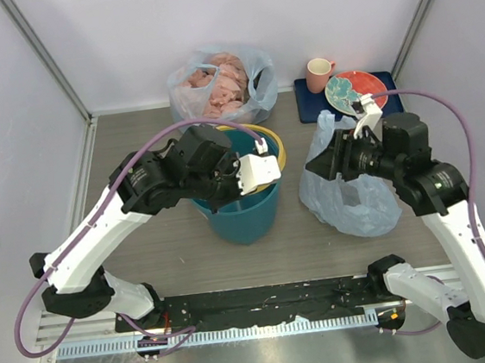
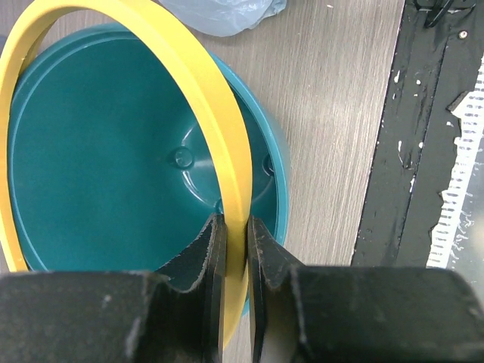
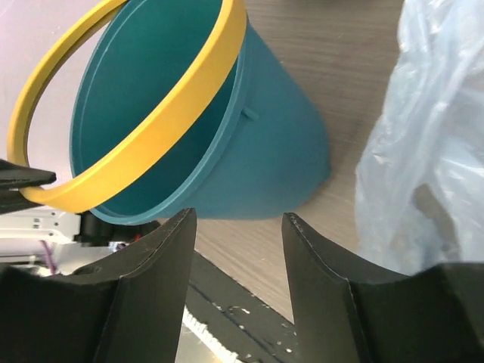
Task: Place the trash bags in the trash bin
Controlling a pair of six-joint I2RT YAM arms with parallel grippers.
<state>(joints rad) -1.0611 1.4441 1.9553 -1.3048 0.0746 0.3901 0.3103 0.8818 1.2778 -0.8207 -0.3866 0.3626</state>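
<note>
The left gripper carries the yellow rim ring over and down to release it next. Clear tabletop beside the bin lies below the gripper, to its left in the top view.
The teal trash bin (image 1: 246, 216) stands mid-table, empty inside in the left wrist view (image 2: 98, 166). Its yellow rim ring (image 1: 275, 148) is tilted up off the bin on one side, as the right wrist view shows (image 3: 151, 128). My left gripper (image 1: 230, 190) is shut on the ring (image 2: 204, 98) at its near edge (image 2: 234, 223). The light-blue trash bag (image 1: 348, 192) lies crumpled on the table right of the bin, outside it (image 3: 431, 151). My right gripper (image 1: 319, 166) hovers at the bag's left side, open and empty (image 3: 238, 215), facing the bin (image 3: 272, 151).
A clear whitish bag with pink lumps (image 1: 222, 84) sits behind the bin. A pink mug (image 1: 319, 74) and a red plate (image 1: 370, 86) rest on a blue tray (image 1: 304, 107) at the back right. A black rail (image 1: 264, 305) runs along the near edge.
</note>
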